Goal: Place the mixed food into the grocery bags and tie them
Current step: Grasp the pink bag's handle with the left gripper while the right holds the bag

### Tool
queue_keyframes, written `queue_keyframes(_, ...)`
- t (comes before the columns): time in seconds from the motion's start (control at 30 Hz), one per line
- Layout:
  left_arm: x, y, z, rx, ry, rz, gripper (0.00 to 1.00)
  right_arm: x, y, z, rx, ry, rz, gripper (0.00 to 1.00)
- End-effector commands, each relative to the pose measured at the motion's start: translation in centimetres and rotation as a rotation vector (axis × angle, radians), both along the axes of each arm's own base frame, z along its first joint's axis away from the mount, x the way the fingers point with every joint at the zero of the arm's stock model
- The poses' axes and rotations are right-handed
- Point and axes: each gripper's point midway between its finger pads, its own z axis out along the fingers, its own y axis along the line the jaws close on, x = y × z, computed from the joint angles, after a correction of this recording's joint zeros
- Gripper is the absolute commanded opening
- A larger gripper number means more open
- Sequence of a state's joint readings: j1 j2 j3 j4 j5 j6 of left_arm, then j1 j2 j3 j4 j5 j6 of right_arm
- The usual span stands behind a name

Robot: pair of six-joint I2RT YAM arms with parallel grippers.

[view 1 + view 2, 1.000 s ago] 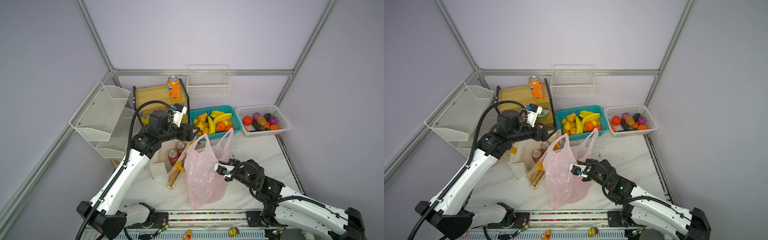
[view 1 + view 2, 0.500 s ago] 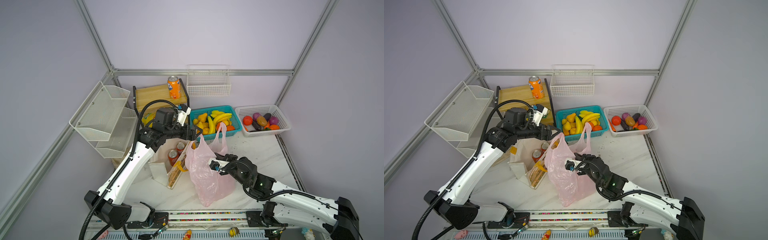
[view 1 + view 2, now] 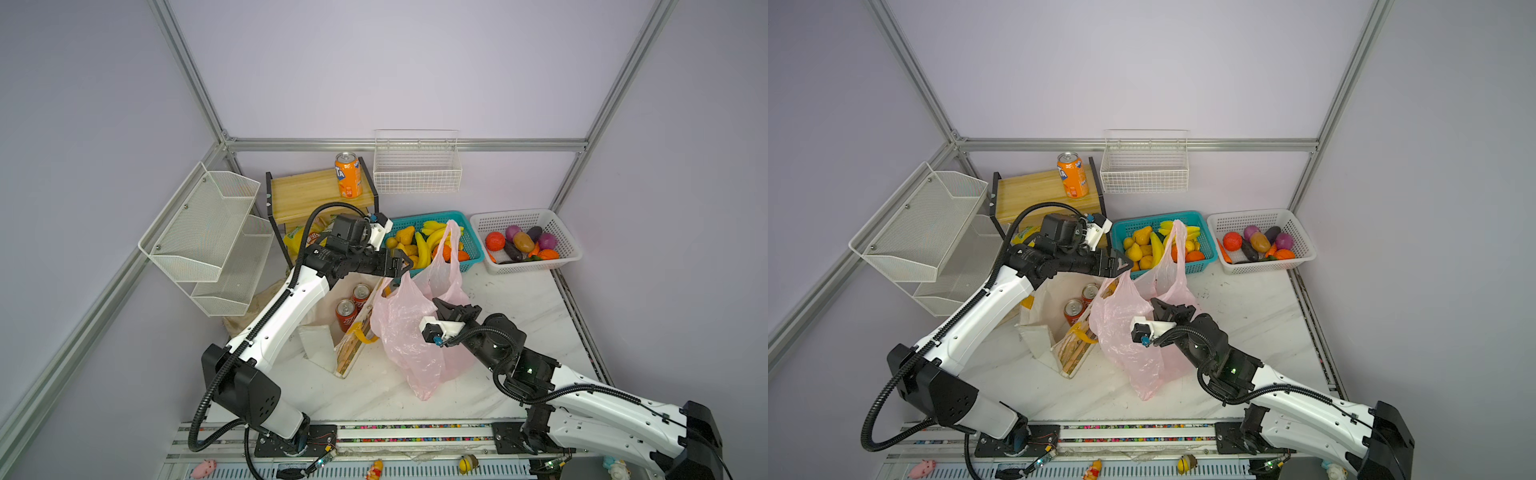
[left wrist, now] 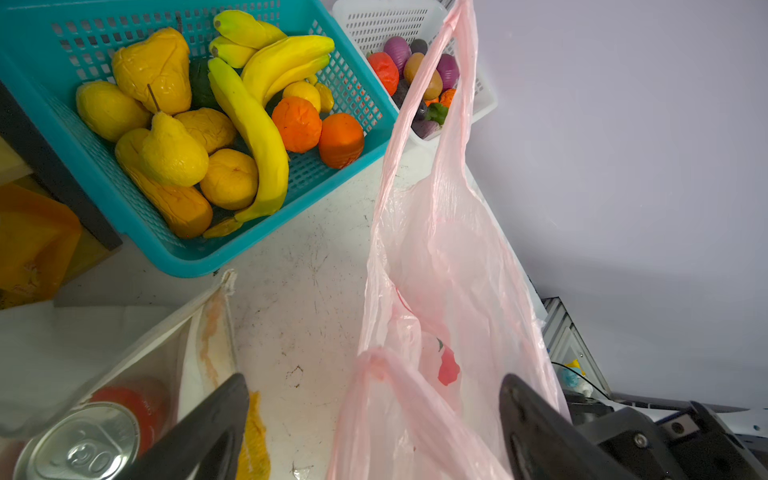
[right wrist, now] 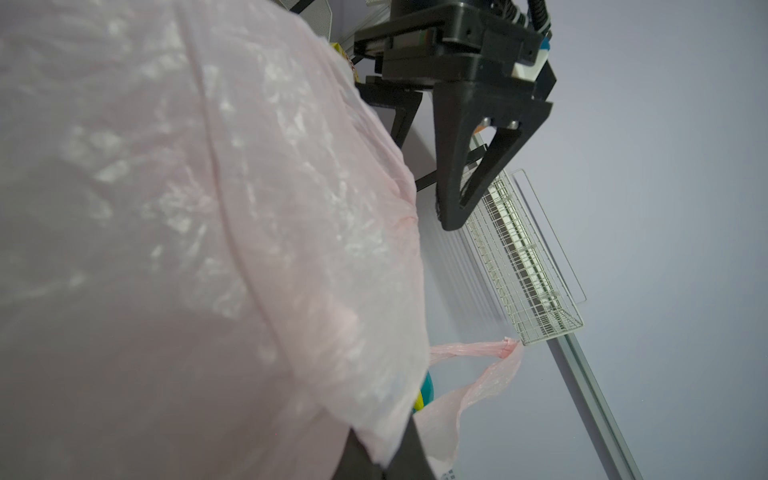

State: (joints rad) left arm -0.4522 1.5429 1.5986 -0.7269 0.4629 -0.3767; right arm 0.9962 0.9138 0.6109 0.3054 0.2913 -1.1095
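I will keep my right gripper nearly still beside the pink bag next and open its fingers to let go of the bag's pinched rim [image 3: 432,298] [image 5: 379,444], because that rim is between its fingers.
The thin pink bag [image 3: 411,332] [image 3: 1125,328] stands at mid-table, its far handle [image 3: 451,232] upright. My right gripper [image 3: 440,303] [image 5: 380,457] is shut on the bag's rim. My left gripper [image 3: 405,266] [image 4: 374,382] is open just above the bag's near handle [image 4: 374,361], which lies between its fingers without touching them. Left of the bag stands the white canvas tote [image 3: 320,345] [image 3: 1038,332] with two red cola cans [image 3: 345,313] [image 3: 1090,293] [image 4: 83,440] inside. Yellow and orange toy fruits [image 3: 415,245] [image 4: 199,124] fill the teal basket [image 3: 473,249] behind.
A white basket [image 3: 528,245] of toy vegetables sits at the back right. An orange soda can [image 3: 348,180] stands on the wooden shelf, beside a wire wall basket [image 3: 417,166]. A mesh rack [image 3: 208,237] hangs at the left. Snack packets [image 3: 299,239] lie under the shelf.
My left gripper has swung right to the pink bag's near handle and opened a little wider. My right gripper has lifted the bag's rim toward the back.
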Motion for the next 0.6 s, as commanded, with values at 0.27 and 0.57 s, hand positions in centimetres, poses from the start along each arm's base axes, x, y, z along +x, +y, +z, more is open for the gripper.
queue_keyframes(0.27, -0.8, -2.5, -2.2, -0.081, 0.123, -0.076, 0.89, 0.1, 0.0, 0.0, -0.003, -0.018, -0.008, 0.00)
queue_keyframes(0.57, -2.4, -3.9, -2.1, -0.135, 0.184, -0.153, 0.51, 0.4, 0.0, -0.5, -0.010, 0.002, -0.027, 0.00)
